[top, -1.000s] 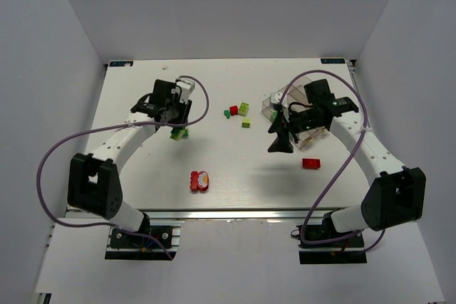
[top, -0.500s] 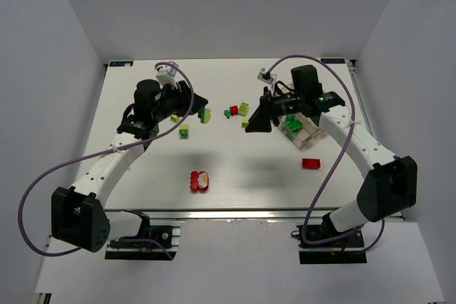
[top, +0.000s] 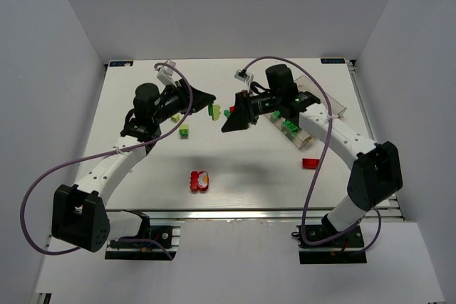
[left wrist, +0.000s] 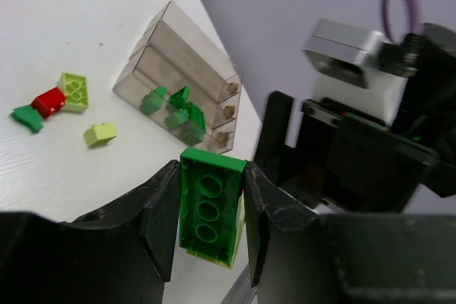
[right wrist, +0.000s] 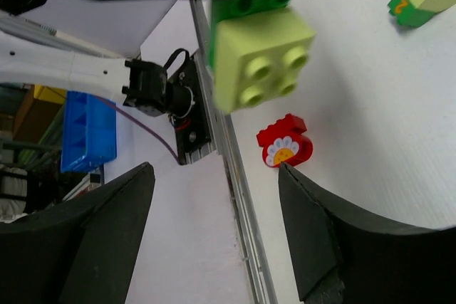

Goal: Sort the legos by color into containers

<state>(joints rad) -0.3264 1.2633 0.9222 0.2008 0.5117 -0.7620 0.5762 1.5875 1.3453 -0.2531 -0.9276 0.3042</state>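
Note:
My left gripper should move across and down next, to release over the container section of matching green bricks, which is below it and to its right in the top view.
My left gripper (top: 208, 102) is shut on a dark green brick (left wrist: 210, 204) with a pale yellow-green brick (right wrist: 260, 55) stuck to it, and holds the pair above the table's middle. My right gripper (top: 229, 124) is open and empty, just right of that pair and facing it. In the right wrist view my left gripper has the pair hanging near the top. The clear tray (top: 333, 103) lies at the right with several green bricks (left wrist: 178, 115) in one compartment. A red brick, a dark green one and yellow-green ones (top: 229, 112) lie loose mid-table.
A red flower brick (top: 200, 180) lies near the front edge. A red brick (top: 310, 164) lies in front of the tray. A yellow-green and green brick (top: 184, 131) sits under the left arm. The right arm's body (left wrist: 370, 140) is close to my left gripper.
My left gripper rose higher above the table with the stacked brick and moved right. My right gripper swung left, away from the tray, and now faces the left gripper.

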